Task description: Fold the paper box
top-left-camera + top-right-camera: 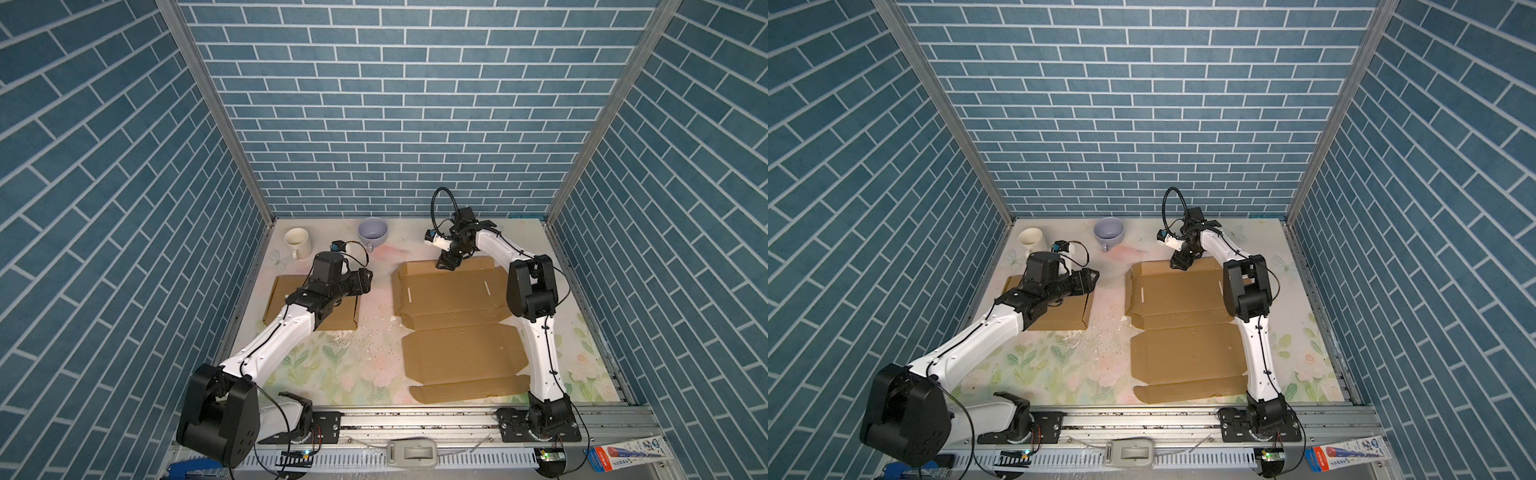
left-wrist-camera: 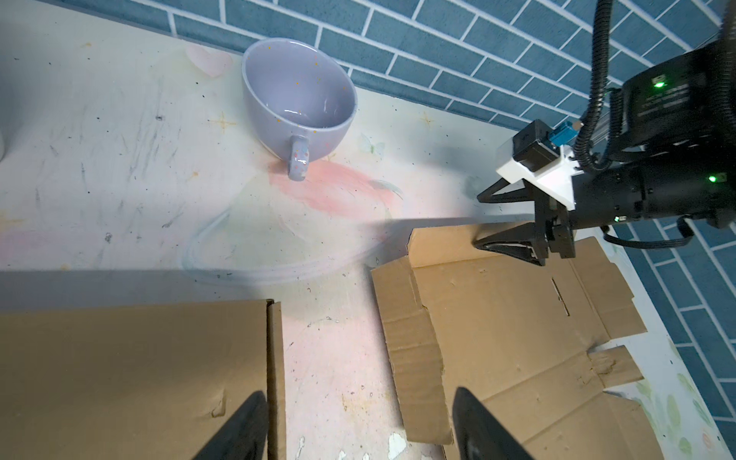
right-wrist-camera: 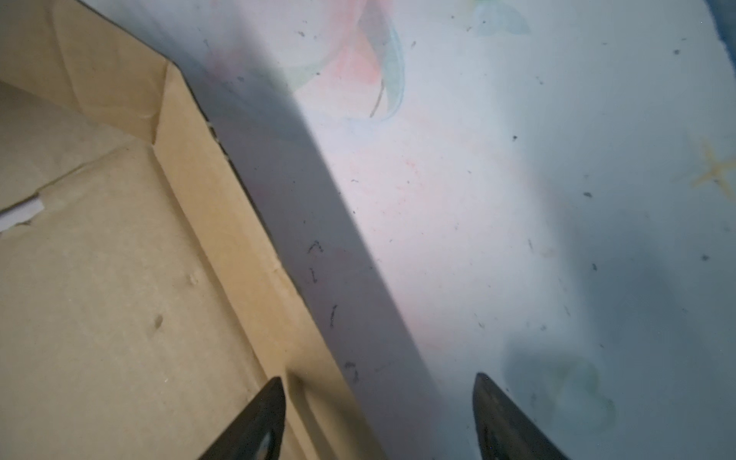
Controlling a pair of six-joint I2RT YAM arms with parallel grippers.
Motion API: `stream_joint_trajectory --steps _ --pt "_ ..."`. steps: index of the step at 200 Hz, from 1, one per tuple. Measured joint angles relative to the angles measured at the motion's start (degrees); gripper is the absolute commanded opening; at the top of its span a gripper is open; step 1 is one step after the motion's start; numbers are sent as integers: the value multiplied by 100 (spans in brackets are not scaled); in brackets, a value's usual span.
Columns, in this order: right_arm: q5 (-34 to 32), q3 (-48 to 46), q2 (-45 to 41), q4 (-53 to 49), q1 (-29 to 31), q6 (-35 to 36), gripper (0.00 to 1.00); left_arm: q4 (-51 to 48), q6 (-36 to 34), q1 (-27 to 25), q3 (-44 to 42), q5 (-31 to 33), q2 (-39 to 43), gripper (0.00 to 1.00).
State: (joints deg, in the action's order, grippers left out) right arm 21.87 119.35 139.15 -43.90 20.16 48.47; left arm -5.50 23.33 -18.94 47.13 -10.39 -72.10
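I will lower my right gripper, turn it to line it up with the far flap's raised edge [image 1: 432, 261] [image 3: 354, 417] and close it, since that edge runs at a slant between its open fingers.
The paper box [image 1: 453, 299] [image 1: 1183, 299] is a brown cardboard blank lying unfolded on the right half of the table in both top views. Its far flap [image 3: 223, 207] tilts up a little. My right gripper [image 1: 444, 264] [image 1: 1177, 264] [image 3: 378, 380] is open and straddles that far flap's edge, one finger over the cardboard and one over the table. My left gripper [image 1: 365, 278] [image 1: 1094, 276] [image 2: 358, 402] is open and holds nothing. It hangs over the bare strip between the blank [image 2: 509, 318] and a second, folded cardboard box [image 1: 282, 299] [image 2: 131, 378].
A white mug [image 1: 297, 242] and a lilac cup [image 1: 372, 232] [image 2: 298, 99] stand at the back left of the table. White flecks lie on the floral table cover [image 1: 365, 353]. Blue brick walls close in three sides.
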Motion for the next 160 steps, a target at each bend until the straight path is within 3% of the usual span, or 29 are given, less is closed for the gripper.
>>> stream_joint_trajectory --steps 47,89,121,160 --pt "420 118 168 -704 -111 323 61 -15 0 0 2 7 -31 71" --pt "442 74 120 -848 -125 551 19 -17 15 0 2 2 -192 70" --pt "205 -627 -378 -455 -83 566 1 7 -11 0 63 -20 -328 71" --pt "-258 -1613 -1633 341 50 557 0 212 -87 0 157 -216 -505 73"
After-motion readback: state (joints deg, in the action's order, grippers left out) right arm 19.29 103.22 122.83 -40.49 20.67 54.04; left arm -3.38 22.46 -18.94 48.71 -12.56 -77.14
